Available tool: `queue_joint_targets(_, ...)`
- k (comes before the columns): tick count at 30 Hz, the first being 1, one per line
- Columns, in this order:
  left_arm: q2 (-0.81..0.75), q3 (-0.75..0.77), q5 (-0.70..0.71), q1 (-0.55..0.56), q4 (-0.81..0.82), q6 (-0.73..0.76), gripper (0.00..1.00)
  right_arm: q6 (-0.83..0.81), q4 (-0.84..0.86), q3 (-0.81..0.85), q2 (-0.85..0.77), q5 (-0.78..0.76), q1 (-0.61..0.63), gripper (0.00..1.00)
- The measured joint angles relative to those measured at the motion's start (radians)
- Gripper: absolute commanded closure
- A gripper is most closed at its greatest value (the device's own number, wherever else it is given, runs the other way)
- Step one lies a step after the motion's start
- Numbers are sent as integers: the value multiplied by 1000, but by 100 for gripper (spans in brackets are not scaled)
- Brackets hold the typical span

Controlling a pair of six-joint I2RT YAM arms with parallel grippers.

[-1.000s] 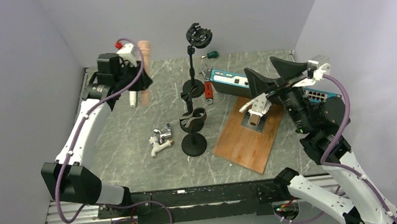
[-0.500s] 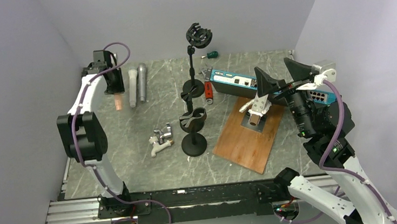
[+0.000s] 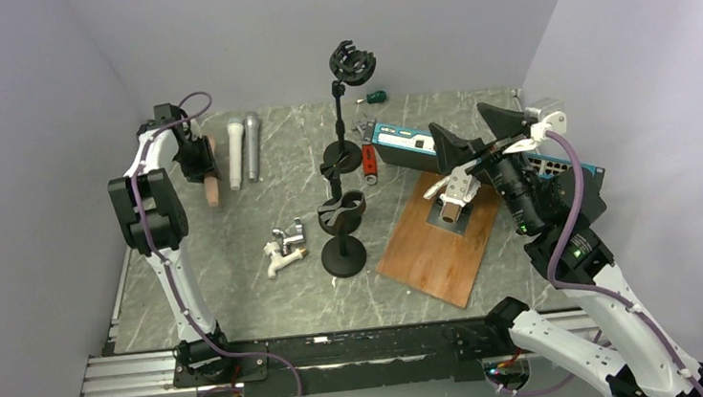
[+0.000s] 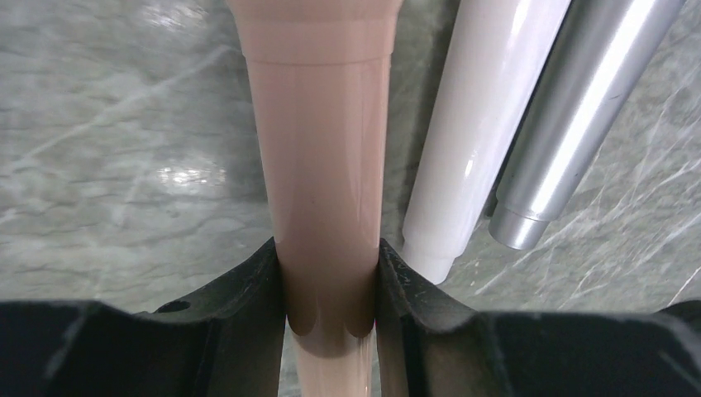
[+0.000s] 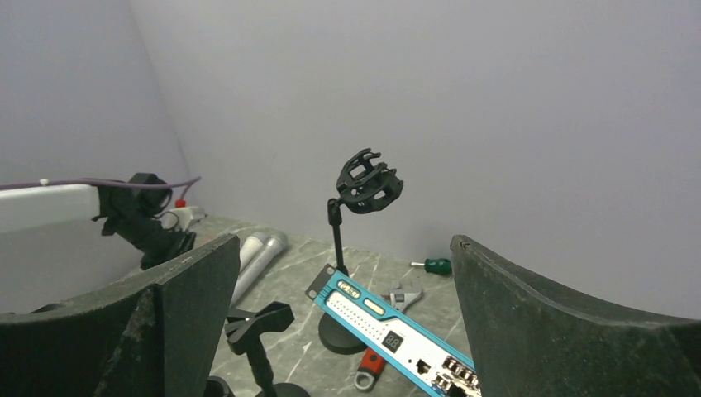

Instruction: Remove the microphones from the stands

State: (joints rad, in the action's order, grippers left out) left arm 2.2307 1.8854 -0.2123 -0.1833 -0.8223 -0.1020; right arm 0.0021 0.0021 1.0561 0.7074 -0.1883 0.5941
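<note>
The pink microphone in my left gripper will go down next beside the white microphone (image 4: 479, 124), because the table has room for it there.
My left gripper (image 4: 328, 256) is shut on the handle of a pink microphone (image 4: 318, 149), held low over the table at the far left (image 3: 212, 187). A white microphone (image 4: 479, 124) and a silver microphone (image 4: 570, 107) lie on the table just to its right. The tall stand (image 3: 340, 113) holds an empty black shock mount (image 3: 352, 64), which also shows in the right wrist view (image 5: 368, 182). A short clip stand (image 3: 333, 168) and a cup-topped stand (image 3: 341, 214) are empty too. My right gripper (image 3: 458, 117) is open and empty, raised above the blue device.
A blue network switch (image 3: 420, 144) lies at the back right, with a red-handled wrench (image 3: 370, 165) and a green screwdriver (image 3: 375, 96) near it. A wooden board (image 3: 434, 249) carries a metal fitting (image 3: 451, 199). A chrome tap (image 3: 285, 245) lies left of the front stand.
My left arm has folded back and come down to the far left with the pink microphone, beside the white and silver ones. My right gripper has shifted only slightly.
</note>
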Motion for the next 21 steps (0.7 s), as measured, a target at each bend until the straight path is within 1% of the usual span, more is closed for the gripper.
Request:
queue_joint_targets(5, 42, 21, -29, 13, -39, 0, 96, 18, 8, -3, 25, 22, 0, 0)
queue_joint_targets(10, 89, 78, -82, 13, -60, 0, 88, 34, 11, -3, 48, 47, 0, 0)
queue_joint_targets(21, 102, 80, -116, 11, -69, 2, 73, 55, 18, -3, 56, 72, 0, 0)
